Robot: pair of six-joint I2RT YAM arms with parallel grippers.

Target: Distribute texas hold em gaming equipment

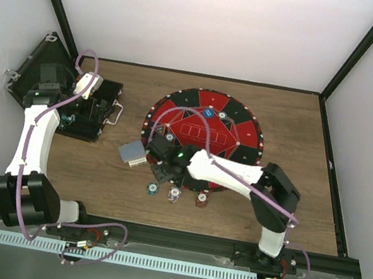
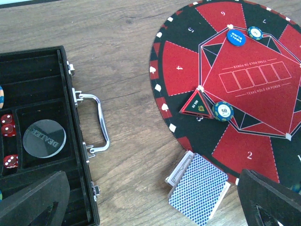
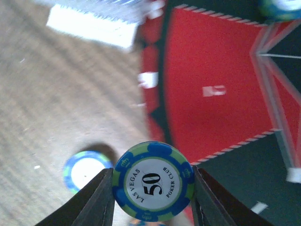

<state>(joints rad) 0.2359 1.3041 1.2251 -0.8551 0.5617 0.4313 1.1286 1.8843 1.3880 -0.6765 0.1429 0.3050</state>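
My right gripper moves to the right in the overhead view and lowers onto the mat's near part point(image 3: 273, 192) next, since chips lie by the blue disc and triangular marker.
My right gripper point(image 3: 154, 188) is shut on a blue-and-green "50" poker chip point(image 3: 154, 181), held flat, face up, above the wood by the mat's rim. A blue chip point(image 3: 84, 172) lies on the table below it. From above, the right gripper point(image 1: 162, 168) hovers over three chips point(image 1: 174, 195) lined up on the wood. A deck of blue-backed cards point(image 1: 132, 152) lies left of it and shows in the left wrist view point(image 2: 200, 188). My left gripper point(image 1: 90, 95) is open and empty above the black case; its fingers point(image 2: 33, 202) stand wide apart.
The round red-and-black mat point(image 1: 234, 130) carries a blue "small blind" disc point(image 2: 236, 37), two chips point(image 2: 223, 111) and a triangular marker point(image 2: 196, 104). The open black case point(image 2: 42, 94) at the left holds a dealer button point(image 2: 44, 138) and red dice point(image 2: 7, 125). Walls enclose the table.
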